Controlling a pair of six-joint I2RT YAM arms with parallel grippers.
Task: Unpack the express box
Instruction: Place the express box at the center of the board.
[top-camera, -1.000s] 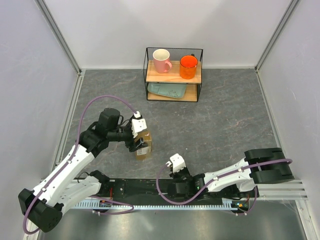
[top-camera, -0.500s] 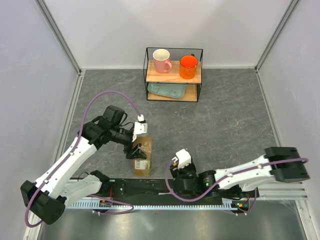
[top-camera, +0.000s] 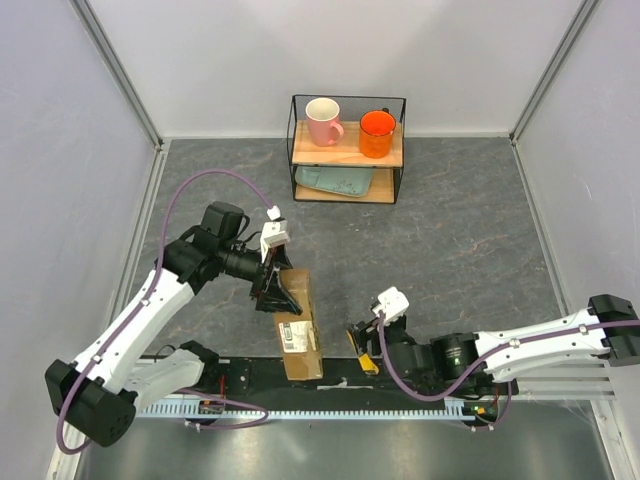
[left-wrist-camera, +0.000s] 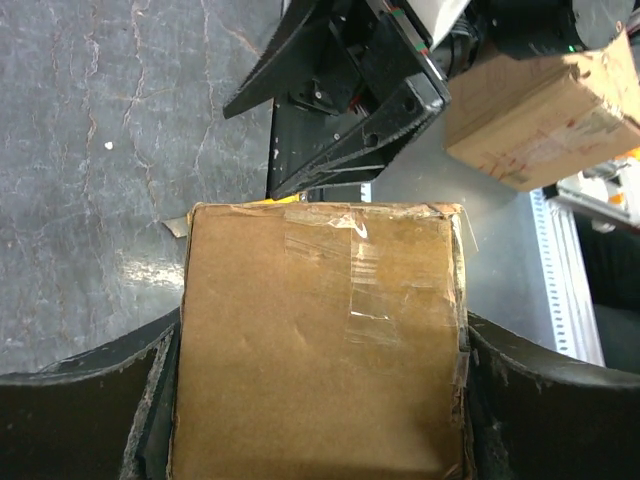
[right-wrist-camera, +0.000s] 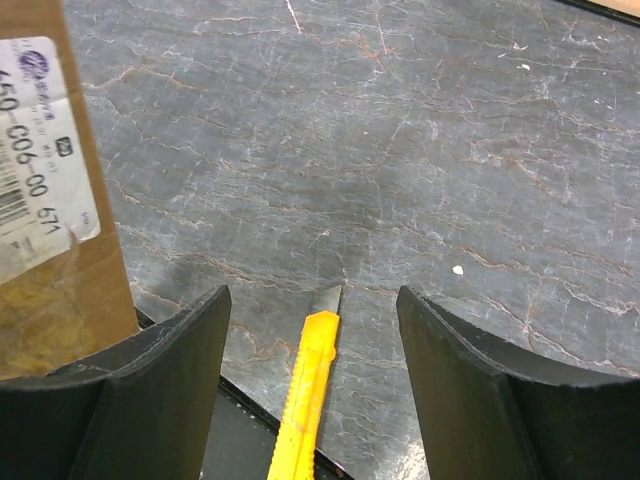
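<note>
The express box (top-camera: 300, 325) has its near end hanging over the black base plate, so my left gripper should lower the box outward over the tabletop beyond its far end (top-camera: 303, 256) and let it go.
The express box (top-camera: 300, 325), brown cardboard with a white label (top-camera: 291, 336), is held lengthwise, and its near end reaches over the black base plate (top-camera: 250, 372). My left gripper (top-camera: 276, 290) is shut on its far end. In the left wrist view both black fingers (left-wrist-camera: 150, 375) press the sides of the express box (left-wrist-camera: 315, 340), whose taped top fills the gap. My right gripper (right-wrist-camera: 312, 297) stands open just right of the box (right-wrist-camera: 60, 210). A yellow utility knife (right-wrist-camera: 312, 390) lies loose between the right fingers, blade out. From above, the knife (top-camera: 362, 358) sits at the table's near edge.
A wire shelf (top-camera: 348, 150) at the back holds a pink mug (top-camera: 323, 121), an orange mug (top-camera: 377, 133) and a teal tray (top-camera: 335, 181). Grey walls close in both sides. In the left wrist view another cardboard piece (left-wrist-camera: 540, 110) shows beyond the edge.
The left arm is tilting the box from upright towards flat, still off the table, pointing at the near edge. The right gripper has opened and shifted right; the knife now lies free beneath it.
</note>
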